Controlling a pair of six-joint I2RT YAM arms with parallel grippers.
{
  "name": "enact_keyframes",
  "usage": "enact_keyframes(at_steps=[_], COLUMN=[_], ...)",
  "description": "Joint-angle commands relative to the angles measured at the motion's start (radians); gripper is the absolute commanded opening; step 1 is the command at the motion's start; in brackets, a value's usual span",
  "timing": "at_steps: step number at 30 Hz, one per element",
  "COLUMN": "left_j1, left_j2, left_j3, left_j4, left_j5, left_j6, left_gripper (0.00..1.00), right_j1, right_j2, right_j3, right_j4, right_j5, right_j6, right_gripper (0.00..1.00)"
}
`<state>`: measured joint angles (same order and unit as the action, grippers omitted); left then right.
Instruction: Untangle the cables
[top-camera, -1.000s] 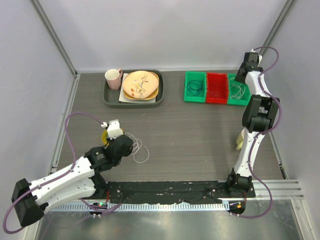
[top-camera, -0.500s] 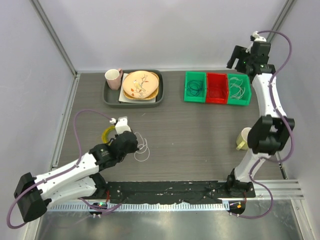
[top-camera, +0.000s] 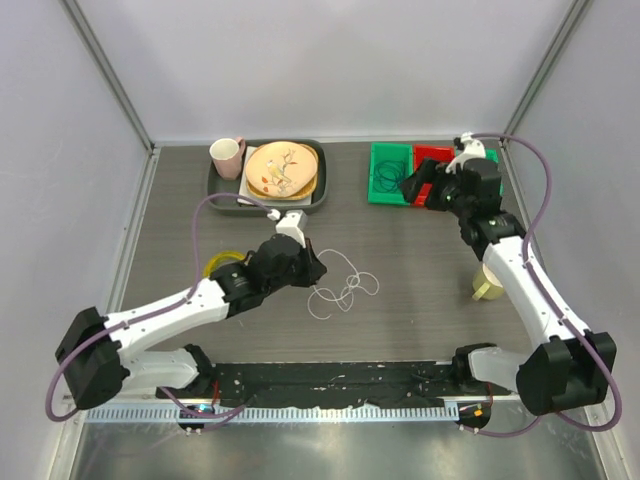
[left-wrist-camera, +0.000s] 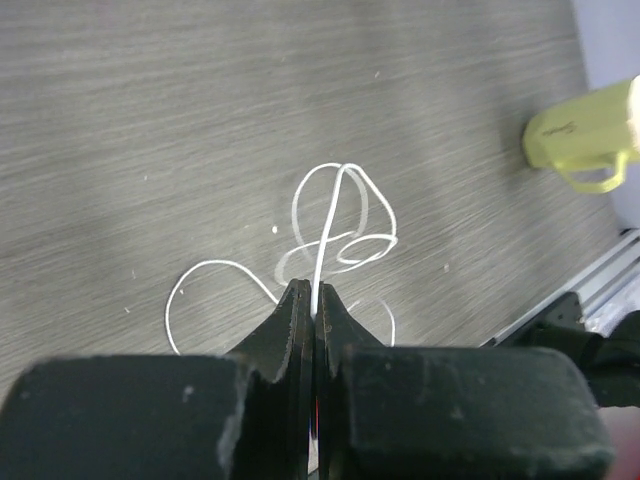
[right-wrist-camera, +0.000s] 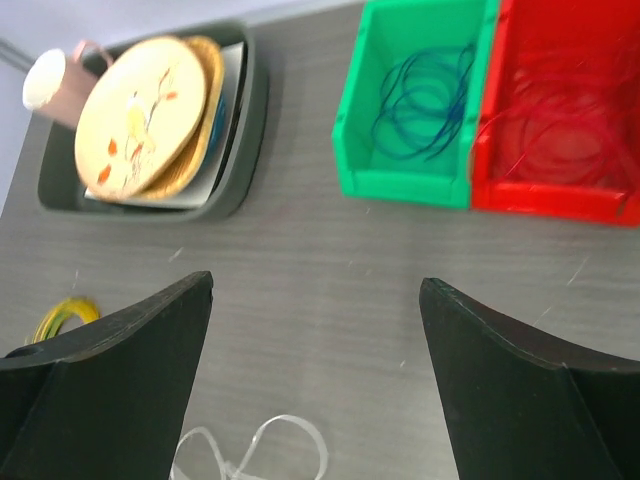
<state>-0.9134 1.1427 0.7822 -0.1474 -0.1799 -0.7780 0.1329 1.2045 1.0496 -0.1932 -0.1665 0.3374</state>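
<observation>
My right gripper moves back from the bins and left in the top view next, then down onto the white cable loops' far edge (top-camera: 363, 273) (right-wrist-camera: 288, 418), since parts of the cable cross there.
A thin white cable (top-camera: 342, 288) lies in loose loops on the table's middle. My left gripper (top-camera: 310, 268) is shut on one strand of it; in the left wrist view the strand rises from the loops (left-wrist-camera: 340, 215) into the closed jaws (left-wrist-camera: 315, 298). My right gripper (top-camera: 422, 186) is open and empty, hovering in front of the bins, its fingers (right-wrist-camera: 130, 345) wide apart. Dark blue cables (right-wrist-camera: 425, 95) lie coiled in a green bin (top-camera: 388, 176). Red cables (right-wrist-camera: 570, 130) lie in the red bin (top-camera: 433, 158). The white loops' edge shows low in the right wrist view (right-wrist-camera: 262, 448).
A dark tray (top-camera: 222, 192) with plates and a pink mug (top-camera: 226, 156) stands at the back left. A small yellow wire ring (top-camera: 222, 263) lies by the left arm. A pale yellow mug (top-camera: 487, 283) lies at the right. My right arm hides the third bin.
My left gripper moved right toward the table's middle, dragging the white cable and spreading its loops. My right arm swung up from the bins and left.
</observation>
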Motion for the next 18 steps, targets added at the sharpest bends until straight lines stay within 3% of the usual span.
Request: enact_keyframes(at_steps=[1,3,6,7,9,10,11,12,13,15,18], left_j1=[-0.001,-0.002,-0.001,-0.001,-0.001,-0.001,-0.001,-0.002,-0.002,-0.001,-0.001], left_j2=[0.098,0.156,0.204,0.224,0.226,0.21,0.2,0.18,0.14,0.085,-0.043], left_j3=[-0.011,-0.017,-0.021,-0.026,-0.04,-0.046,-0.063,-0.072,-0.08,-0.1,-0.13], left_j4=[0.042,0.042,0.037,0.032,0.023,0.013,0.009,0.005,-0.009,-0.046,-0.11], left_j5=[0.052,0.088,0.143,0.149,0.151,0.148,0.142,0.123,0.112,0.077,0.033], left_j6=[-0.01,-0.013,-0.012,-0.013,-0.017,-0.02,-0.021,-0.023,-0.027,-0.032,-0.038], left_gripper=[0.05,0.07,0.22,0.35,0.45,0.59,0.67,0.84,0.9,1.0,1.0], right_j1=[0.097,0.161,0.244,0.261,0.318,0.333,0.349,0.373,0.382,0.399,0.464], right_j2=[-0.074,-0.076,-0.051,-0.031,-0.005,0.015,0.023,0.029,0.041,0.05,0.073], right_j3=[-0.052,-0.065,-0.057,-0.04,-0.017,0.002,0.012,0.019,0.038,0.055,0.056], right_j4=[0.018,0.008,-0.021,-0.043,-0.069,-0.089,-0.097,-0.107,-0.115,-0.132,-0.162], right_j5=[0.058,0.09,0.162,0.198,0.26,0.275,0.295,0.327,0.341,0.376,0.395], right_j6=[0.043,0.06,0.071,0.068,0.068,0.066,0.066,0.068,0.074,0.084,0.071], right_gripper=[0.9,0.9,0.9,0.9,0.9,0.9,0.9,0.9,0.9,0.9,0.9])
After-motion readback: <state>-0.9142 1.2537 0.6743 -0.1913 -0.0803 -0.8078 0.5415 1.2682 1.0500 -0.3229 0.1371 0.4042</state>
